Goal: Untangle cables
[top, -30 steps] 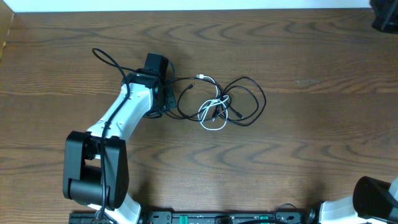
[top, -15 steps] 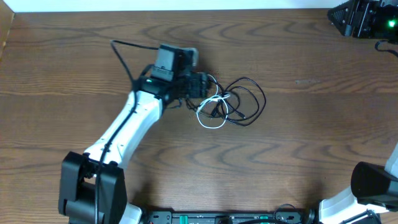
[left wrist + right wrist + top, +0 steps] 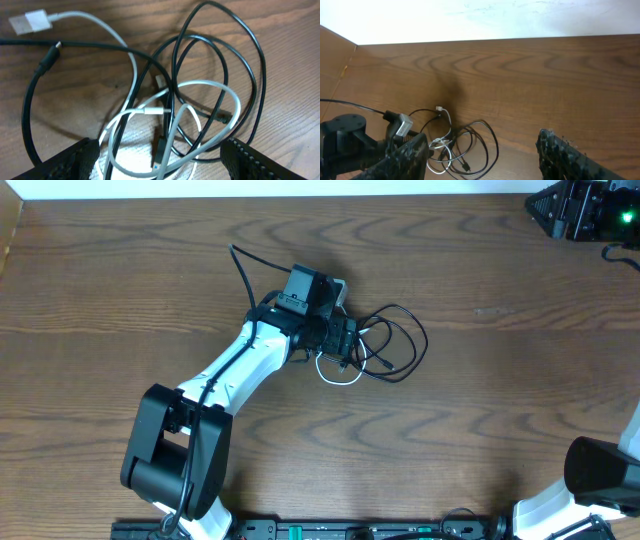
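My left gripper moves down next and closes its fingers onto the white cable among the black cable pieces (image 3: 405, 340), since that part lies below, between its open fingers.
The cables lie in one tangle on the wooden table: a thin black cable (image 3: 405, 340) (image 3: 250, 65) in wide loops and a white cable (image 3: 343, 376) (image 3: 200, 87) woven through it. The white flat plug (image 3: 29, 22) and a black plug (image 3: 47, 57) lie at the tangle's left. My left gripper (image 3: 345, 345) (image 3: 160, 167) is open and low over the tangle, with strands of both cables between its fingers (image 3: 75, 160). My right gripper (image 3: 548, 205) (image 3: 485, 162) hangs open high at the far right, holding nothing. From there the tangle (image 3: 462, 145) shows far below.
The left arm (image 3: 240, 370) reaches from the front left across the table. The right arm's base (image 3: 600, 480) sits at the front right corner. A white wall edge (image 3: 300, 188) runs along the back of the table.
The left arm has swung right, from beside the tangle's left end to directly over it. The right wrist has come further into view at the top right corner.
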